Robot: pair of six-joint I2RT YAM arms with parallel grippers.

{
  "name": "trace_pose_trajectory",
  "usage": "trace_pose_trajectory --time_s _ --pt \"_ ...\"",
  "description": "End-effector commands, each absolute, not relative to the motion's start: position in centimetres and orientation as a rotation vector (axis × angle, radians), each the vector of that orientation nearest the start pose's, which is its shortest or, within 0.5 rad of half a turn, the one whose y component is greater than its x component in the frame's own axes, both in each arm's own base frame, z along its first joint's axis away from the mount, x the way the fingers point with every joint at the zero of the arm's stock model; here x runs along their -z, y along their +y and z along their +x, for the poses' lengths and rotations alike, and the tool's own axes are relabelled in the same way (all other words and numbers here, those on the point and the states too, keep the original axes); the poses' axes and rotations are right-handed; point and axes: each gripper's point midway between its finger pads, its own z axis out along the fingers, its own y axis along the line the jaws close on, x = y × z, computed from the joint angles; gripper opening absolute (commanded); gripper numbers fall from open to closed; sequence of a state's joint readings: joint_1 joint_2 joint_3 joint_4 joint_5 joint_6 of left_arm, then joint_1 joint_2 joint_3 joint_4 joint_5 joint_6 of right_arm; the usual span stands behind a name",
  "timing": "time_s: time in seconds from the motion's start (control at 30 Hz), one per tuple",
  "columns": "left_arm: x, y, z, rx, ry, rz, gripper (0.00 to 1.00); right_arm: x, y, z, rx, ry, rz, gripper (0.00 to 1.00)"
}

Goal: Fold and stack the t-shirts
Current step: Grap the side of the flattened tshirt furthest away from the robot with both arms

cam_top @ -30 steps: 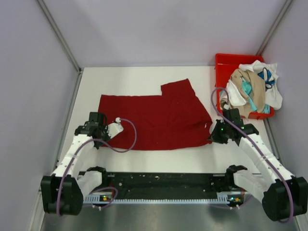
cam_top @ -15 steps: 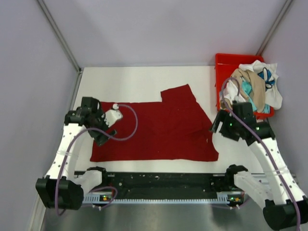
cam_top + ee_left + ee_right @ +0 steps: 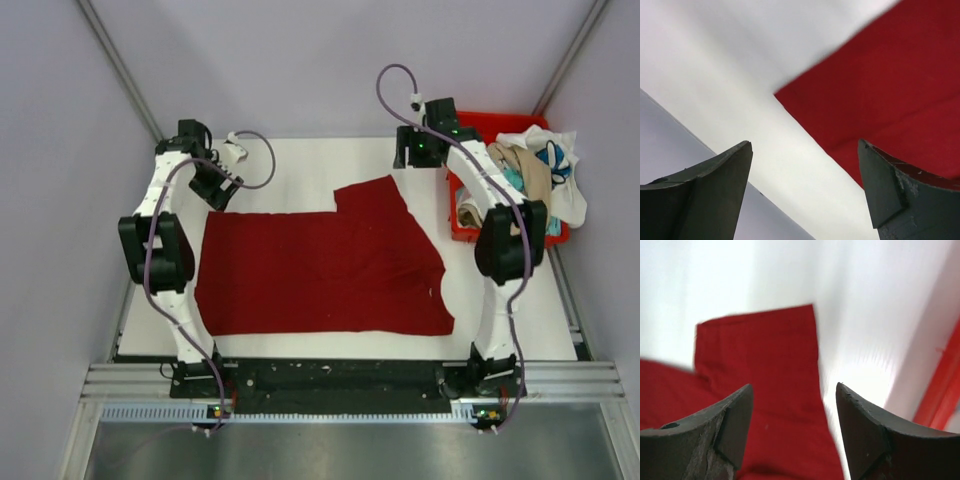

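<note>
My left gripper moves down toward the table onto the red shirt's far corner [image 3: 210, 216] [image 3: 783, 98] beneath it next, because its open fingers still hover above the flat cloth.
A red t-shirt [image 3: 320, 265] lies spread flat in the middle of the white table [image 3: 290, 165], one folded part reaching toward the far right. My left gripper [image 3: 214, 188] hovers open over the table just beyond the shirt's far-left corner. In the left wrist view that corner [image 3: 880, 90] shows past the open left gripper [image 3: 805, 150], which holds nothing. My right gripper [image 3: 416, 156] hangs open at the far right, beyond the shirt's raised part. In the right wrist view the red cloth [image 3: 765, 365] lies below the empty right gripper [image 3: 794, 387].
A red bin [image 3: 480, 124] stands at the far right with a heap of white, tan and teal clothes [image 3: 530, 175] spilling over its rim. Its red wall [image 3: 945, 385] shows at the right wrist view's edge. Grey walls enclose the table.
Both grippers opened and let go of the shirt's near corners. Both arms then swung up and away to the far side of the table. The shirt now lies flatter and closer to the near edge.
</note>
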State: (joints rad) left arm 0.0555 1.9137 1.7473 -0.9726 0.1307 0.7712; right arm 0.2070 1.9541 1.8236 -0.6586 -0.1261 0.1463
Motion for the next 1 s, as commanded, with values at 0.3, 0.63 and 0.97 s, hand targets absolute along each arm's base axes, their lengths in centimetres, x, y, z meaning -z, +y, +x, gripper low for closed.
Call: trace_pose_trajectory --time_s 0.3,0.63,0.97 --pt "-7.4 8.6 49.3 -0.095 2.629 0.881 0.96 -4.0 17.1 56.7 -0.444 2.543 -0.182 0.62" --pt "-3.3 8.7 49.8 -0.03 2.657 0.902 0.93 -1.3 20.4 55.6 -0.524 2.585 -0.239 0.18" --pt "-1.4 8.4 48.3 0.009 2.682 0.984 0.65 -7.9 20.9 54.3 -0.594 2.48 -0.309 0.0"
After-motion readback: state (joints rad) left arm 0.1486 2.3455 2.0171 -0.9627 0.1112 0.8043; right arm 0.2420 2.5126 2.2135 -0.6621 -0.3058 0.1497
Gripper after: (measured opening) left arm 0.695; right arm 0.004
